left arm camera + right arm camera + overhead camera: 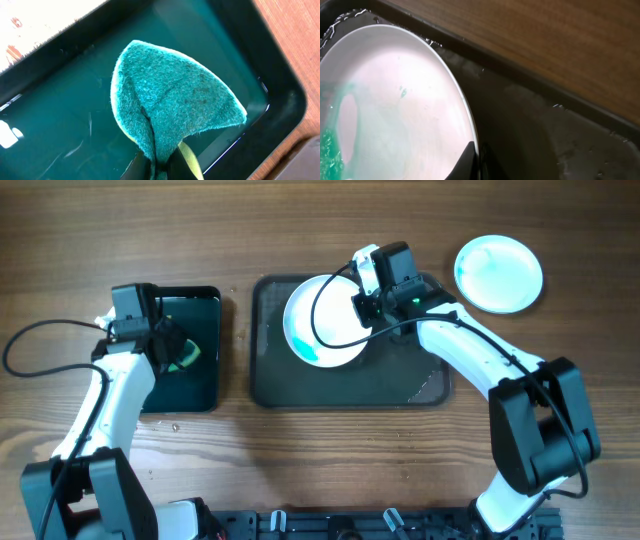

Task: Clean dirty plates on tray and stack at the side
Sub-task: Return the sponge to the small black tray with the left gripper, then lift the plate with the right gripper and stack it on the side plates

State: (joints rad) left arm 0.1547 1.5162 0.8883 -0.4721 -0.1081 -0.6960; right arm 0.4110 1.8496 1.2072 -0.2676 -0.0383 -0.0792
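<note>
The green sponge (170, 100) already hangs inside the rims of the small black tray, so the robot's left gripper should lower it onto the tray's wet bottom below and let it go.
A white plate (322, 320) with a green smear at its lower left sits on the left half of the dark grey tray (420, 385). My right gripper (365, 302) is shut on that plate's right rim; the right wrist view shows the plate (395, 110) pinched between the fingers (479, 162) and tilted above the wet tray (535, 130). A second plate (498, 273), with a green tint, lies on the table at the upper right, off the tray. My left gripper (172, 352) is shut on a green sponge (170, 100) over the small black tray (200, 305). A third plate is not in view.
The small glossy black tray (260, 60) holds shallow greenish liquid under the sponge. The right half of the grey tray is wet and bare. Wooden table surrounds both trays.
</note>
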